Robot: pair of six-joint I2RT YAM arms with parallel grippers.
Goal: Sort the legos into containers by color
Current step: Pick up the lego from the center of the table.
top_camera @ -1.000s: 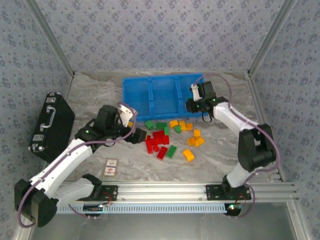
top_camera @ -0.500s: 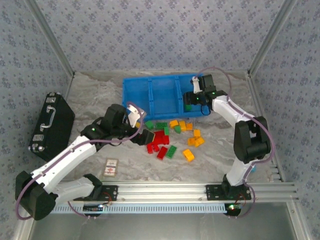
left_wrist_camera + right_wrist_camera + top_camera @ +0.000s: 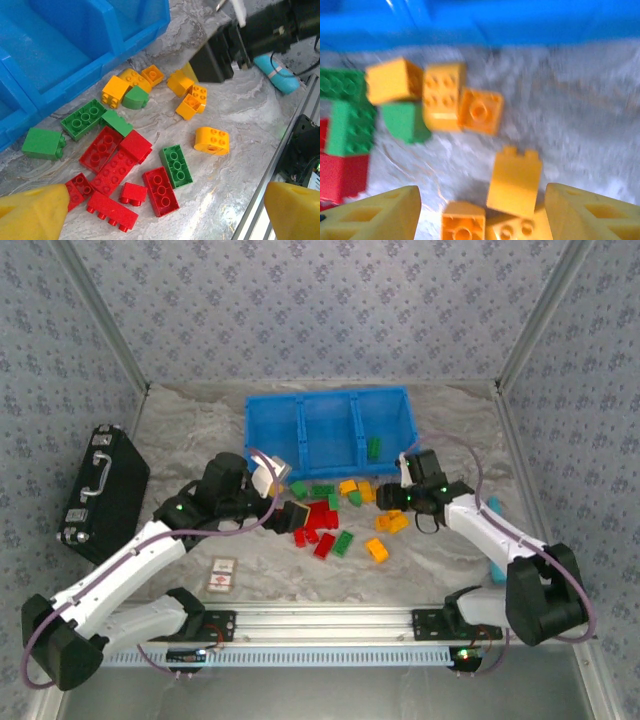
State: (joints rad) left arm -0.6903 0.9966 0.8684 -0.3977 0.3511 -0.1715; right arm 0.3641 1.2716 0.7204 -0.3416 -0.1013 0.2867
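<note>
I will next lower my right gripper around the orange-yellow brick with studs toward the bin (image 3: 515,182) and close it, because that brick is below the gripper, between its open fingers.
The legos (image 3: 335,515) lie in a loose pile in front of the blue bin (image 3: 250,440), red, green and orange-yellow mixed. One green brick (image 3: 373,447) rests in the bin's right compartment. My left gripper (image 3: 297,514) hovers open at the pile's left edge. In the left wrist view it (image 3: 165,212) is above a red brick (image 3: 161,187) and a green brick (image 3: 176,165). My right gripper (image 3: 386,498) is low at the pile's right side. It (image 3: 482,217) stands open above some orange-yellow bricks (image 3: 514,182), with more orange bricks (image 3: 444,95) beyond.
A black hard case (image 3: 100,490) lies at the far left. A printed card (image 3: 222,574) sits near the front rail (image 3: 330,622). A teal object (image 3: 495,565) lies by the right arm. The bin's near wall (image 3: 520,22) is close behind the right gripper.
The right gripper was over the bin's right compartment with a green brick; the brick now lies there and the gripper has dropped back to the orange bricks. The left gripper edged toward the pile.
</note>
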